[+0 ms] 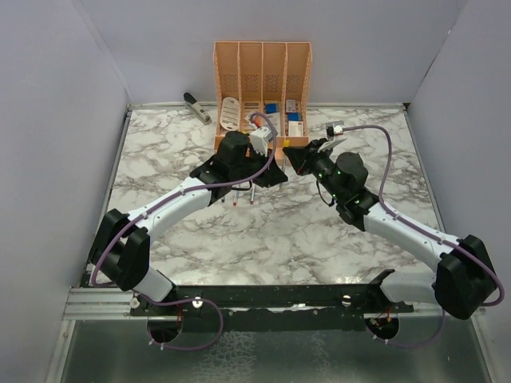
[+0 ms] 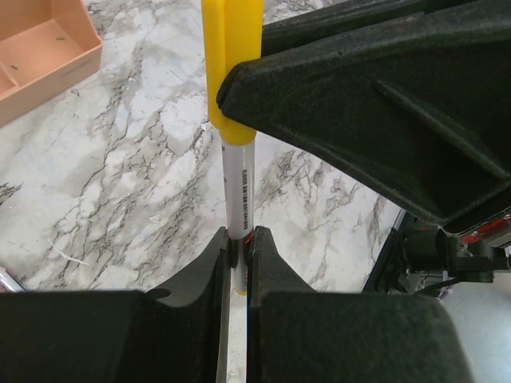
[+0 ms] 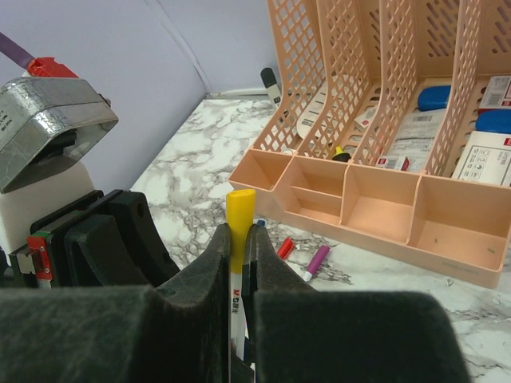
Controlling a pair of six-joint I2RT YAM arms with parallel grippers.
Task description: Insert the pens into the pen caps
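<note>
I will lower the pen with my left gripper next onto the bare marble [image 1: 267, 198] beside the purple-capped pen and release it there, because the yellow cap [image 1: 285, 144] is on its end.
A white-grey pen [image 2: 239, 187] stands between my grippers with the yellow cap [image 2: 231, 64] seated on its far end. My left gripper [image 2: 238, 239] is shut on the pen's lower shaft. My right gripper [image 3: 240, 231] is shut on the yellow cap [image 3: 239, 211], with the pen shaft [image 3: 237, 307] running down between its fingers. In the top view the two grippers meet in front of the organizer, left [image 1: 267, 169] and right [image 1: 299, 155], with the yellow cap [image 1: 285, 144] between them. A red cap [image 3: 285, 247], a purple cap [image 3: 317, 262] and a blue cap [image 3: 260, 224] lie on the marble. Two more pens [image 1: 244, 196] lie under the left arm.
The peach organizer [image 1: 262, 80] stands at the back centre, holding blue and white items; its front trays [image 3: 375, 207] are close behind the caps. A grey-black stapler [image 1: 196, 106] lies at the back left. Grey walls close in the marble table [image 1: 176, 152].
</note>
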